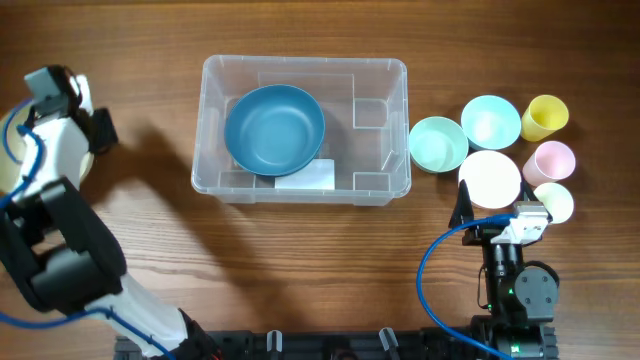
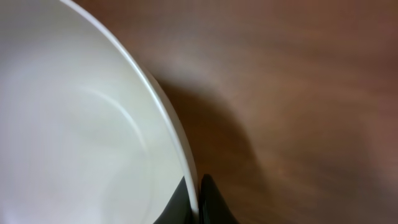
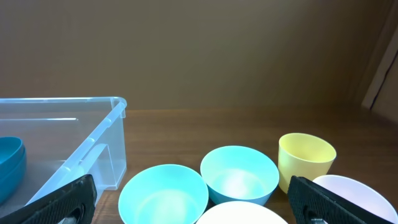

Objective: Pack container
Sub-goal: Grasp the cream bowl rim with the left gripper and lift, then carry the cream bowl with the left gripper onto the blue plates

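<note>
My left gripper should next rise, swing right in the overhead view, then lower and release the white bowl in the empty dark blue bowl (image 1: 274,129).
The clear plastic container (image 1: 382,150) stands mid-table with a dark blue bowl (image 1: 274,129) inside, over its white label (image 1: 312,178). It also shows in the right wrist view (image 3: 93,146), with the blue bowl (image 3: 11,165) at the left edge. My left gripper (image 1: 32,125) is at the far left edge, shut on the rim of a white bowl (image 2: 74,124); its fingers (image 2: 198,190) pinch the rim above the wood. My right gripper (image 1: 495,207) is open and empty, just in front of a white bowl (image 1: 490,178), fingers (image 3: 196,202) spread wide.
Right of the container stand a mint bowl (image 1: 437,143), a light blue bowl (image 1: 490,121), a yellow cup (image 1: 546,117), a pink cup (image 1: 551,160) and a cream cup (image 1: 554,201). The left arm's links fill the front left corner.
</note>
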You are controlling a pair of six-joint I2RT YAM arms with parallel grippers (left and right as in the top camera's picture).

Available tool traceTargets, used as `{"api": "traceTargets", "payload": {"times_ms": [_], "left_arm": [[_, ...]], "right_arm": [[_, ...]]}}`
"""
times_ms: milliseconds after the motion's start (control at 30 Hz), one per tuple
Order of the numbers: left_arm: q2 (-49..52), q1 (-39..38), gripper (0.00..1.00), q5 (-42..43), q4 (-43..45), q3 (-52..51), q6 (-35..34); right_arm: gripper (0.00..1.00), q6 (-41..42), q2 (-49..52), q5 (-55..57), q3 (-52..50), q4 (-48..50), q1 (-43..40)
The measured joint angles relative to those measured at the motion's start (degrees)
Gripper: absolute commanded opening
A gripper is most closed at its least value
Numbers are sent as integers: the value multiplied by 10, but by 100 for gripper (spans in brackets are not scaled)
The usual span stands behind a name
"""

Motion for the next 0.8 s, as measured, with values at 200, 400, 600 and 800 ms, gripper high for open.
{"api": "traceTargets", "payload": {"times_ms": [200, 400, 600, 800], "left_arm": [[-110, -89, 4, 2, -2, 0, -4], [-210, -204, 4, 3, -27, 0, -28], [-289, -356, 4, 7, -68, 0, -43], [-303, -478, 4, 10, -105, 0, -78]], "right_arm": [[100, 0, 0, 0, 0, 0, 0], [100, 0, 0, 0, 0, 0, 0], [100, 0, 0, 0, 0, 0, 0], [100, 0, 0, 0, 0, 0, 0]]}}
